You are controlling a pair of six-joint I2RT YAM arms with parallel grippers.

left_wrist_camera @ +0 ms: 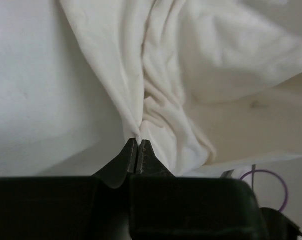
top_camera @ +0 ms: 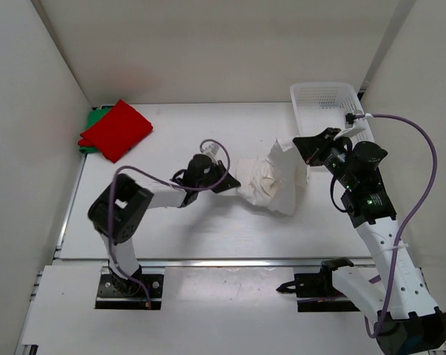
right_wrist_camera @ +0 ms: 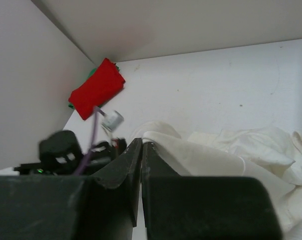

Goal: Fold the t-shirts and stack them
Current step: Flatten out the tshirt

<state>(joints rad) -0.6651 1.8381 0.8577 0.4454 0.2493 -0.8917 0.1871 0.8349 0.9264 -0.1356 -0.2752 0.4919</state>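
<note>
The bare tabletop beside the red t-shirt is outward, so my left gripper will next lift the edge of the crumpled white t-shirt, spread it outward, lower it and let it go.
The white t-shirt [top_camera: 271, 181] hangs crumpled between my two grippers at the table's middle. My left gripper [top_camera: 230, 180] is shut on its left edge; in the left wrist view the jaws [left_wrist_camera: 137, 142] pinch a bunched fold of the white t-shirt [left_wrist_camera: 161, 100]. My right gripper [top_camera: 300, 144] is shut on its upper right corner and holds it raised; in the right wrist view the jaws [right_wrist_camera: 142, 145] meet on the white t-shirt's [right_wrist_camera: 216, 155] edge. The red t-shirt [top_camera: 117, 129] lies folded on the green t-shirt [top_camera: 94, 118] at the far left corner. The red t-shirt [right_wrist_camera: 96, 87] also shows in the right wrist view.
A white mesh basket [top_camera: 326, 96] stands at the far right, just behind my right gripper. White walls close in the table on the left, back and right. My left arm [right_wrist_camera: 65, 150] shows low in the right wrist view.
</note>
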